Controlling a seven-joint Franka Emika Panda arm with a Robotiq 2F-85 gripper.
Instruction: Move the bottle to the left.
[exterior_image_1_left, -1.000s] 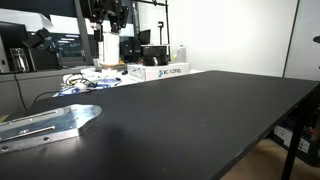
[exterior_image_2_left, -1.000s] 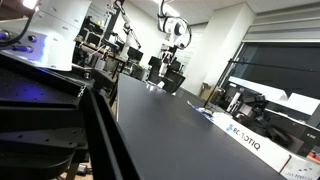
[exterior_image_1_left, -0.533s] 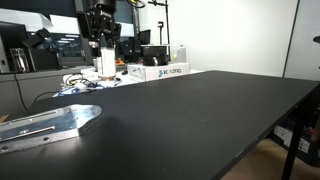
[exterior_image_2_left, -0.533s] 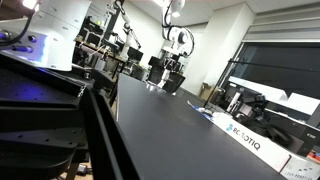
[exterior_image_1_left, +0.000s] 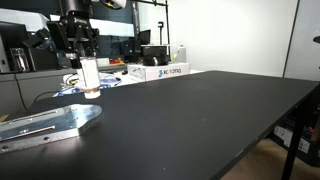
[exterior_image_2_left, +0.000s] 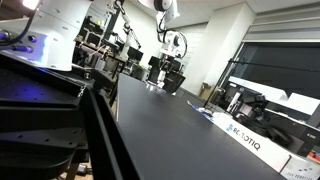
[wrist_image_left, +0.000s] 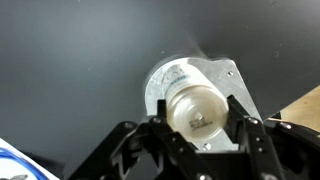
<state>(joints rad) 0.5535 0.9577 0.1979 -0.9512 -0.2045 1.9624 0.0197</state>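
Observation:
Next, my gripper shifts the bottle (exterior_image_1_left: 88, 76), still hanging clear, farther over the plate and lower to release it, as the metal plate's rounded end (exterior_image_1_left: 83, 111) lies below my gripper.
The bottle (exterior_image_1_left: 88, 76) is a short whitish plastic cylinder held upside down in my gripper (exterior_image_1_left: 84, 62), just above the black table's left part. In the wrist view the bottle (wrist_image_left: 196, 115) sits between both fingers of the gripper (wrist_image_left: 197, 128), seen from its base end. Below it lies a flat metal plate (wrist_image_left: 222, 76). In an exterior view the arm (exterior_image_2_left: 170, 12) shows far off at the top; the bottle is too small to make out there.
A flat metal bracket (exterior_image_1_left: 50, 122) lies on the black table (exterior_image_1_left: 200, 120) at the near left. White boxes (exterior_image_1_left: 165, 71) and cables (exterior_image_1_left: 75, 88) sit at the table's far edge. A white box (exterior_image_2_left: 250, 140) lies at the table's right side.
My gripper has carried the bottle to the left and lower, from near the white boxes to above the table's left part by the cables.

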